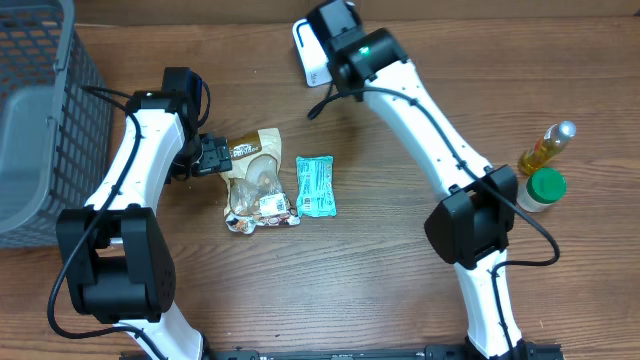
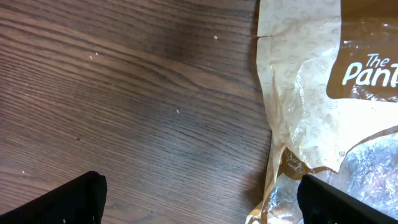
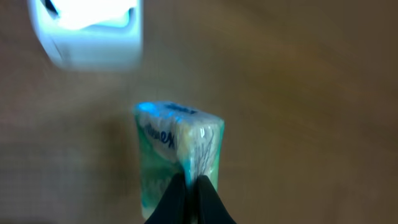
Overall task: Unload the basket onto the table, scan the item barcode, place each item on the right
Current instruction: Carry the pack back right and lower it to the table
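Note:
My right gripper should next lower the pack back and to the right in the overhead view, onto bare wood clear of the scanner [image 1: 308, 55], and release it.
My right gripper [image 3: 191, 194] is shut on the sealed edge of a green tissue pack [image 3: 177, 143], holding it up in front of the white barcode scanner [image 3: 93, 31]. In the overhead view the right gripper [image 1: 335, 35] hovers beside the scanner [image 1: 308, 55] at the back of the table, and the held pack is hidden under the wrist. My left gripper [image 1: 214, 156] is open, low over the table beside a brown snack bag [image 1: 256, 180]. In the left wrist view the bag [image 2: 311, 93] lies against the right finger [image 2: 348, 202], with bare wood between the fingers.
A second teal pack [image 1: 316, 187] lies flat right of the snack bag. A grey basket [image 1: 40, 120] fills the left edge. A yellow oil bottle [image 1: 546, 148] and a green-lidded jar [image 1: 545, 190] stand at the right.

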